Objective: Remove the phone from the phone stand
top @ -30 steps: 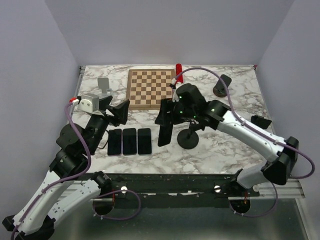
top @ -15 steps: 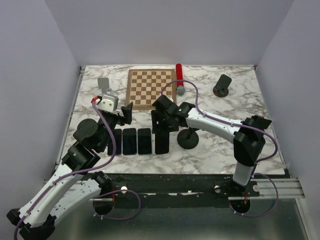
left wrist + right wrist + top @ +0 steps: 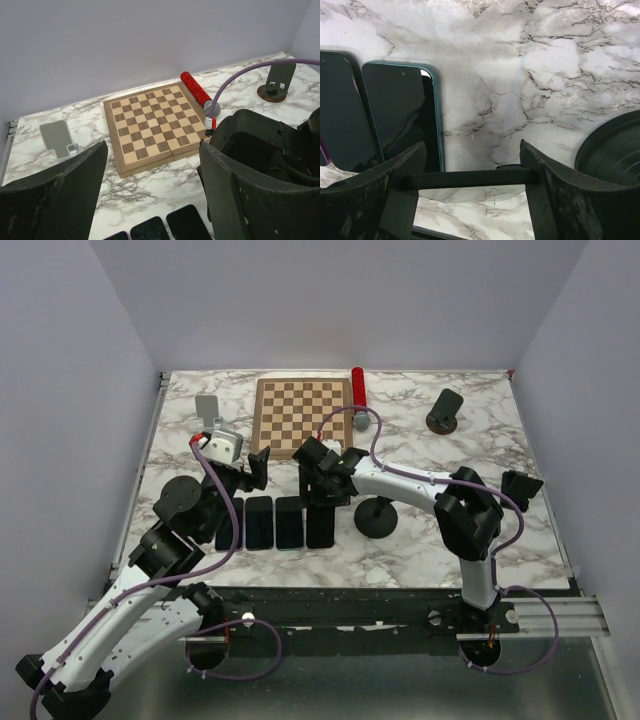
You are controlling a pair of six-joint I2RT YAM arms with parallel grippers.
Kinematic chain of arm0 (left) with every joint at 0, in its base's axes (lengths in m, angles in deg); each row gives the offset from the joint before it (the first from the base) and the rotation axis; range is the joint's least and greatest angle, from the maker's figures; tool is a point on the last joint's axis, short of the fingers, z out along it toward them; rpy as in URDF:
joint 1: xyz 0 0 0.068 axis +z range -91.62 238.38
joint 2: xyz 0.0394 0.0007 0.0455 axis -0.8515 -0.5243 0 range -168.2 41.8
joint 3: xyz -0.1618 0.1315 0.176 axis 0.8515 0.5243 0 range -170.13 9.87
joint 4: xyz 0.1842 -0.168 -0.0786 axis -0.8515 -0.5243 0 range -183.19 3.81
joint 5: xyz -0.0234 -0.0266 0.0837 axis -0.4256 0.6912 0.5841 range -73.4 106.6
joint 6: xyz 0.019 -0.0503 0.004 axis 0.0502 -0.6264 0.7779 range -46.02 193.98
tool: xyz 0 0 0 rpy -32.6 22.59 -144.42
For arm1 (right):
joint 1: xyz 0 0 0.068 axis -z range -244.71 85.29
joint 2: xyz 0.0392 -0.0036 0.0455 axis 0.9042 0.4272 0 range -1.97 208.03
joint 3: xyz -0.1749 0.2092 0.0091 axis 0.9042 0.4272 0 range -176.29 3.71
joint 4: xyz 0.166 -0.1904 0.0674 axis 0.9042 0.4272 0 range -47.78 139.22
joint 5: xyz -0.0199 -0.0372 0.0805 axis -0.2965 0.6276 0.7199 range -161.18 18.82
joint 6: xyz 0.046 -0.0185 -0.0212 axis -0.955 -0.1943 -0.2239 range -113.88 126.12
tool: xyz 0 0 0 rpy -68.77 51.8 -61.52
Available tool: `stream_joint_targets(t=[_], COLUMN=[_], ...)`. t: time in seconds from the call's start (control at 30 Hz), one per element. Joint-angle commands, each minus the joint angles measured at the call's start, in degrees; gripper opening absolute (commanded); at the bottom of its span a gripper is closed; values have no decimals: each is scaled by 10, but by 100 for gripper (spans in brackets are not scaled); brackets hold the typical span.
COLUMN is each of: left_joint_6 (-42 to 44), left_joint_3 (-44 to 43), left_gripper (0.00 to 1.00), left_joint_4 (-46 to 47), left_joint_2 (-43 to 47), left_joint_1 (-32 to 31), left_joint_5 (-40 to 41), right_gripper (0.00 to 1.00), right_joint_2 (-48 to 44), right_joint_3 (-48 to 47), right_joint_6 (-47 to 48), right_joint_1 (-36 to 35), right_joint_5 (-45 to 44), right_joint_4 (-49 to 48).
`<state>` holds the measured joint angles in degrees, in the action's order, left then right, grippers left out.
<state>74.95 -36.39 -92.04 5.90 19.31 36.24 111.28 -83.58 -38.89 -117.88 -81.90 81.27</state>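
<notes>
I need to lower my right gripper, lay the held phone on the bare tabletop between the teal-edged phone and the phone stand, and release the held phone's upper edge.
The black phone [image 3: 321,523] is off the stand. Its upper edge [image 3: 470,178] is clamped crosswise between the fingers of my right gripper [image 3: 320,478], which is shut on it. The phone slopes down toward the table at the right end of a row of three dark phones [image 3: 259,523]. The round black phone stand [image 3: 376,517] sits just right of it with nothing on it; its base [image 3: 615,150] shows in the right wrist view. My left gripper [image 3: 252,466] hovers open and holding nothing behind the row's left part, and its wrist view looks toward the chessboard [image 3: 152,125].
A teal-edged phone [image 3: 402,117] lies just left of the held one. At the back stand a chessboard [image 3: 303,416], a red-handled tool [image 3: 357,390], a small grey stand [image 3: 209,408] and another dark stand with nothing on it. A black object [image 3: 522,485] sits at the right edge.
My right gripper has carried the phone left and down from beside the stand to the end of the phone row. The left arm has shifted slightly right and back.
</notes>
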Motion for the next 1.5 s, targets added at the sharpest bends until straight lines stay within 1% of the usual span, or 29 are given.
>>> stream_joint_targets(t=[0.0, 0.1, 0.27, 0.4, 0.6, 0.8, 0.9, 1.27, 1.47], left_joint_6=[-7, -7, -7, -7, -7, -7, -7, -7, -7], left_joint_3=[-5, -3, -4, -2, -5, -4, -4, -4, -4], left_gripper=[82, 82, 82, 82, 82, 82, 82, 82, 82], left_joint_4=[0, 2, 0, 2, -1, 0, 0, 0, -1], left_joint_2=[-1, 1, 0, -1, -9, -8, -8, -9, -9], left_joint_1=[3, 3, 3, 3, 3, 3, 3, 3, 3], left_joint_5=[-22, -22, -18, -16, -21, -15, -16, -18, -18], right_gripper=[1, 2, 8, 11, 12, 18, 20, 26, 31], right_joint_2=[15, 28, 46, 46, 53, 60, 57, 63, 67], right_joint_3=[-16, -16, -17, -4, 6, 2, 11, 29, 27], right_joint_6=[-4, 0, 1, -7, -36, -50, -49, -52, -57], right_joint_1=[-3, -2, -3, -3, -3, -3, -3, -4, -3], right_joint_5=[-44, -49, -56, -58, -45, -89, -98, -80, -78], right_joint_4=[7, 7, 7, -16, -60, -52, -55, -88, -90])
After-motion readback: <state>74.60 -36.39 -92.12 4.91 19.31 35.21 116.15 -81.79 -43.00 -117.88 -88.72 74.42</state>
